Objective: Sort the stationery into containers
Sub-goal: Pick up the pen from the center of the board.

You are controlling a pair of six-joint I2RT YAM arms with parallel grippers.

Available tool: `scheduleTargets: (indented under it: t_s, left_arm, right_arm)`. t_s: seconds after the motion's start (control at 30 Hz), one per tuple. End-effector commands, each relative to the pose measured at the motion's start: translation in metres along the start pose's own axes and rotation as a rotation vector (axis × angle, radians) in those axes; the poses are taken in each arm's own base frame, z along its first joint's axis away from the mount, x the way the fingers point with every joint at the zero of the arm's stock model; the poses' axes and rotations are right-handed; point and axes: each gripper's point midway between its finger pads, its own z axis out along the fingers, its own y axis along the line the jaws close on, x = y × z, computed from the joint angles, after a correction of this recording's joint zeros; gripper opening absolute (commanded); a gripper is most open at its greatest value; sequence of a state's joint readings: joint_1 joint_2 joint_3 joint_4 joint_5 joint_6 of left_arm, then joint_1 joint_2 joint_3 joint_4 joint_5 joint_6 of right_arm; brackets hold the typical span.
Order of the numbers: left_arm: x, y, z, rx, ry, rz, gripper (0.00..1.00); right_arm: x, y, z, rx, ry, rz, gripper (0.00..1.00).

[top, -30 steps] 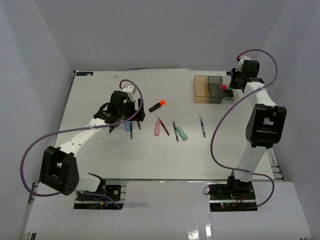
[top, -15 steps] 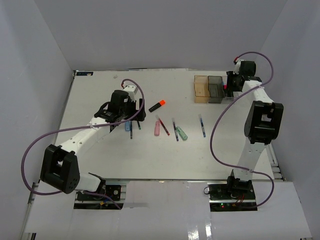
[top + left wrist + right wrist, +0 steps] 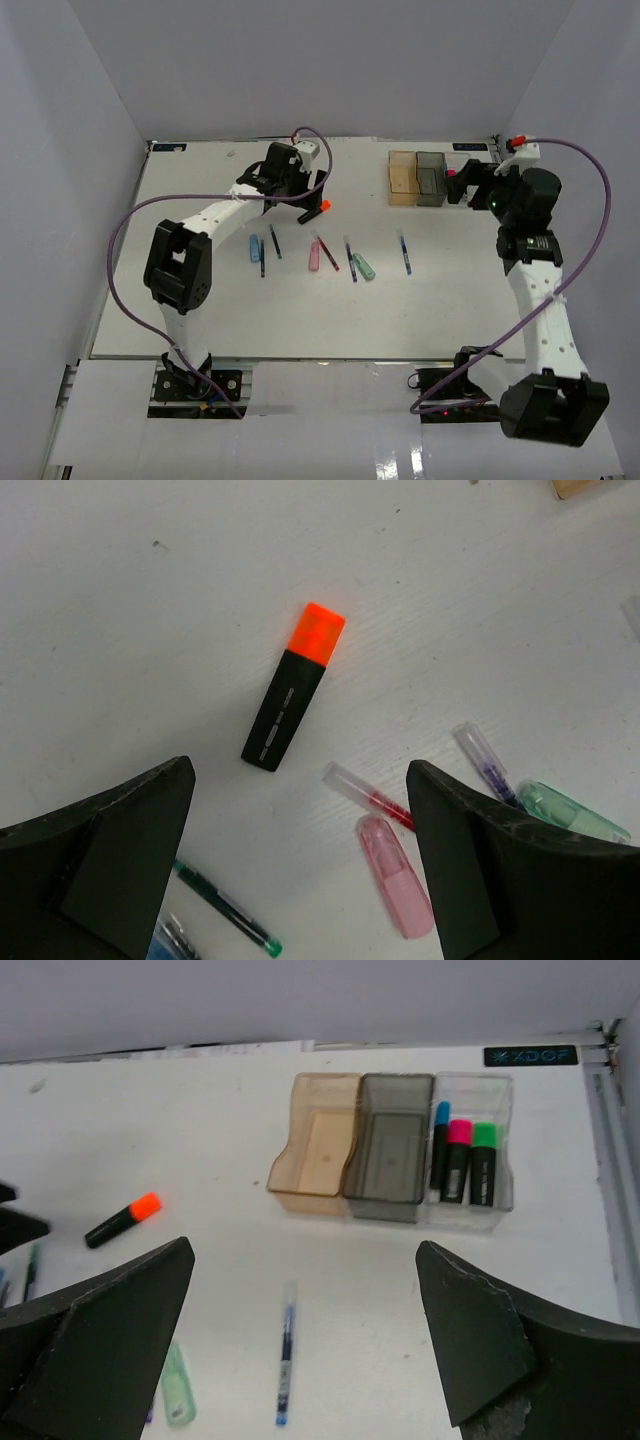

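The left gripper moves down and forward next, astride where the highlighter's body meets the orange cap, since the black highlighter (image 3: 316, 210) lies below and ahead of its open fingers.
An orange-capped black highlighter (image 3: 293, 687) lies on the white table just ahead of my open left gripper (image 3: 300, 810), which hangs above it with nothing between the fingers. From above, the left gripper (image 3: 312, 196) is beside the highlighter (image 3: 316, 210). Pens and pastel sticks lie in a row: a blue stick (image 3: 254, 248), a pink stick (image 3: 397, 876), a red pen (image 3: 367, 796), a mint stick (image 3: 177, 1385) and a blue pen (image 3: 287, 1360). The amber bin (image 3: 285, 1165) and the grey bin (image 3: 385, 1200) stand beside the clear bin (image 3: 505, 1150). The clear bin holds blue-capped (image 3: 440, 1145), pink-capped (image 3: 457, 1160) and green-capped (image 3: 483, 1163) highlighters. My right gripper (image 3: 305, 1250) is open, back from the bins.
The table's back edge and a grey wall run just behind the bins. A metal rail (image 3: 612, 1160) borders the table on the right. A dark pen (image 3: 262, 256) and a green pen (image 3: 275, 242) lie left of the pink stick.
The right gripper opened and drew back from the clear bin. The left arm swung from over the pens up to the orange highlighter.
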State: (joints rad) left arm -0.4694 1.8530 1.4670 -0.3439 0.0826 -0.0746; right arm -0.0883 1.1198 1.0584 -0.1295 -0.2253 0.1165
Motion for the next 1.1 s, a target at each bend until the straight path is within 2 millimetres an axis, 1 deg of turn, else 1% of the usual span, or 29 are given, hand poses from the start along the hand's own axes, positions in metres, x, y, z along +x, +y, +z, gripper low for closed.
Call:
scheduleTargets:
  t_s: [0.0,0.03,0.07,0.1,0.13,0.2,0.23,0.27,0.3,0.33,0.37,0.4,0.43,0.47,0.53,0.57,0.6,0.63,0.67,0.7,0.8,0.83,0.9,0.93,1.0,1.07]
  left_arm:
    - [-0.006,-0.014,0.019,0.052,0.026,0.116,0.98]
    - [-0.004,-0.015,0.026,0.061,0.040,0.120,0.98]
    - [-0.003,-0.014,0.032,0.060,0.055,0.121,0.98]
    - [0.006,-0.012,0.045,0.058,0.084,0.125,0.98]
    - [-0.002,-0.012,0.048,0.054,0.075,0.129,0.98]
    - [-0.001,-0.010,0.058,0.046,0.082,0.139,0.98]
    - [0.005,-0.009,0.067,0.046,0.099,0.144,0.98]
    - [-0.001,-0.010,0.069,0.046,0.088,0.145,0.97]
    - [0.001,-0.010,0.072,0.046,0.093,0.148,0.97]
    - [0.005,-0.009,0.079,0.040,0.103,0.149,0.97]
    - [0.006,-0.008,0.082,0.035,0.106,0.149,0.96]
    - [0.009,-0.009,0.085,0.033,0.111,0.153,0.96]
    - [0.015,-0.006,0.091,0.025,0.126,0.154,0.95]
    - [0.016,-0.006,0.094,0.020,0.128,0.161,0.95]
    - [0.021,-0.005,0.099,0.012,0.139,0.166,0.93]
    - [0.027,-0.004,0.105,0.005,0.152,0.162,0.91]
    - [0.026,-0.003,0.107,0.000,0.151,0.161,0.90]
    - [0.026,-0.005,0.109,0.002,0.151,0.156,0.87]
    - [0.032,-0.006,0.114,0.003,0.163,0.153,0.86]
    - [0.031,-0.006,0.116,0.002,0.160,0.154,0.84]
    - [0.036,-0.007,0.122,-0.005,0.173,0.163,0.78]
    - [0.038,-0.006,0.123,-0.010,0.179,0.165,0.72]
    - [0.040,-0.007,0.125,-0.007,0.182,0.163,0.67]
    - [0.041,-0.008,0.125,-0.002,0.187,0.162,0.62]
    - [0.043,-0.009,0.124,-0.002,0.191,0.160,0.55]
    - [0.044,-0.010,0.122,0.001,0.194,0.148,0.45]
  right_arm:
    - [0.015,0.029,-0.020,-0.108,-0.062,0.118,0.97]
    - [0.015,0.034,-0.025,-0.124,-0.091,0.124,0.96]
    - [0.021,0.039,-0.032,-0.137,-0.106,0.130,0.96]
    - [0.026,0.044,-0.034,-0.152,-0.102,0.133,0.96]
    - [0.036,0.052,-0.037,-0.177,-0.088,0.131,0.96]
    - [0.048,0.059,-0.039,-0.200,-0.071,0.130,0.96]
    - [0.056,0.071,-0.041,-0.235,-0.053,0.120,0.96]
    - [0.068,0.071,-0.043,-0.232,-0.037,0.121,0.96]
    - [0.073,0.074,-0.044,-0.241,-0.031,0.117,0.96]
    - [0.081,0.076,-0.045,-0.250,-0.017,0.113,0.96]
    - [0.080,0.078,-0.047,-0.256,-0.022,0.109,0.96]
    - [0.086,0.079,-0.047,-0.259,-0.007,0.110,0.96]
    - [0.088,0.081,-0.047,-0.270,-0.002,0.104,0.96]
    - [0.089,0.084,-0.048,-0.278,0.002,0.105,0.96]
    - [0.094,0.086,-0.048,-0.287,0.016,0.103,0.96]
    - [0.096,0.086,-0.047,-0.290,0.019,0.096,0.96]
    - [0.097,0.087,-0.048,-0.293,0.023,0.093,0.96]
    - [0.099,0.088,-0.047,-0.297,0.029,0.090,0.96]
    - [0.100,0.088,-0.047,-0.296,0.033,0.083,0.96]
    - [0.102,0.088,-0.046,-0.293,0.036,0.080,0.97]
    - [0.104,0.087,-0.046,-0.292,0.043,0.064,0.97]
    - [0.104,0.087,-0.046,-0.290,0.044,0.060,0.97]
    - [0.105,0.087,-0.046,-0.290,0.043,0.054,0.97]
    - [0.105,0.087,-0.047,-0.288,0.041,0.052,0.97]
    - [0.106,0.087,-0.047,-0.289,0.045,0.048,0.97]
    - [0.105,0.090,-0.047,-0.300,0.043,0.033,0.98]
